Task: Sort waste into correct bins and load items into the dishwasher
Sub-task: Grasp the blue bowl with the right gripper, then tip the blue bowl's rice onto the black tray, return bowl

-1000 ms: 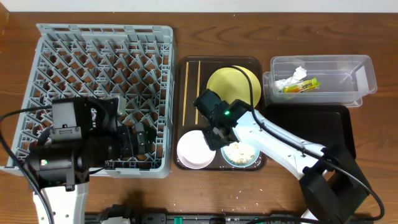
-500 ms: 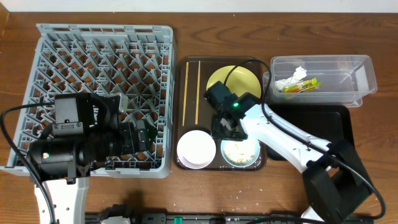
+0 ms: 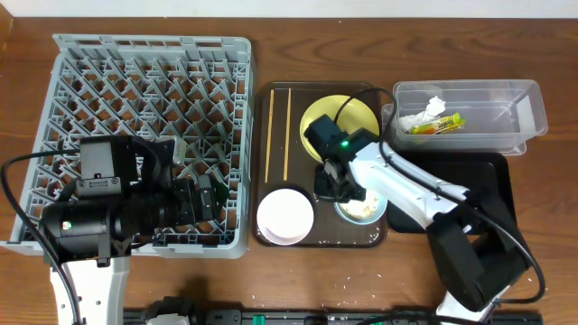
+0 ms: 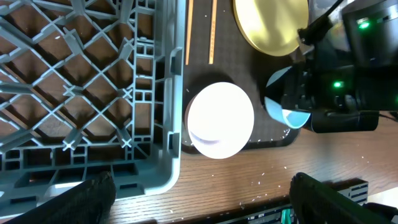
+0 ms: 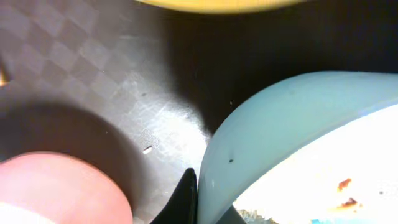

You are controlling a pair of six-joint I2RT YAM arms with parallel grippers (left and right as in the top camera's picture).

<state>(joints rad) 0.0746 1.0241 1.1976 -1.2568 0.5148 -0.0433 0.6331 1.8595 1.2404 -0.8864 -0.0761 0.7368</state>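
My right gripper needs to lift the light blue bowl it is holding next and tip it over the black tray (image 3: pixel 480 171), because the bowl has rice in it. Then it should let go of the bowl on the brown tray (image 3: pixel 269 162).
My right gripper (image 3: pixel 334 187) is shut on the left rim of the light blue bowl (image 3: pixel 366 208), which holds white rice and sits tilted at the front right of the brown serving tray (image 3: pixel 269 162). The right wrist view shows the fingers (image 5: pixel 194 199) pinching that rim (image 5: pixel 298 130). The pinkish-white bowl (image 3: pixel 285 217) sits next to it, and the yellow plate (image 3: pixel 357 113) and two chopsticks (image 3: pixel 288 135) lie behind. My left gripper (image 4: pixel 205 199) is open and empty over the front right corner of the grey dish rack (image 3: pixel 135 81). No cup shows.
The clear tub (image 3: pixel 506 113) at the back right holds crumpled paper (image 3: pixel 432 108) and a snack wrapper (image 3: pixel 438 125). The black tray (image 3: pixel 470 176) lies in front of it, under my right arm. Loose rice grains (image 4: pixel 261 180) dot the table's front edge.
My right gripper has swung right and closed on the blue bowl's rim. The bowl has shifted right and back. The left arm has barely moved.
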